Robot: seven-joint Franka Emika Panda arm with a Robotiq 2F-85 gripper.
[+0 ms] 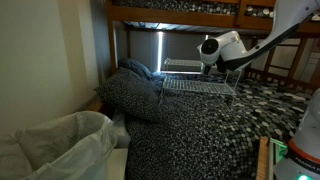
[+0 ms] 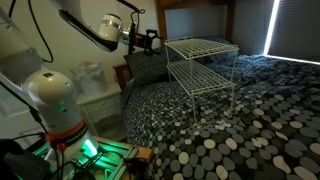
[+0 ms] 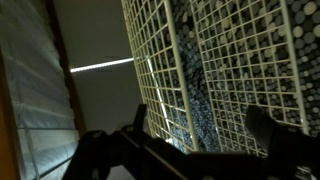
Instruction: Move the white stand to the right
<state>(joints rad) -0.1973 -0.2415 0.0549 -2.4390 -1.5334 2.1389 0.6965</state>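
Note:
My gripper goes down toward the stand's top shelf next and turns in line with its white edge bar (image 1: 203,71) (image 3: 184,98), since that bar slants between the open fingers.
The white stand (image 2: 200,68) is a wire rack with two grid tiers, standing on the spotted bedspread near the pillow. It also shows in an exterior view (image 1: 200,86). In the wrist view its grid (image 3: 215,60) fills about the right half of the frame, close up. My gripper (image 2: 150,42) hovers at the stand's upper corner, on the pillow side, level with the top tier. In an exterior view it hangs just over the stand (image 1: 208,62). The jaws (image 3: 200,120) are open, with the grid seen between the two dark fingers. I cannot tell if they touch the wire.
A dark patterned pillow (image 1: 130,95) lies beside the stand and also shows in an exterior view (image 2: 145,70). The wooden bunk frame (image 1: 180,12) runs overhead. A white plastic bag (image 1: 60,140) lies beside the bed. A nightstand (image 2: 100,100) stands by the wall. The spotted bedspread (image 2: 260,120) stretches away past the stand.

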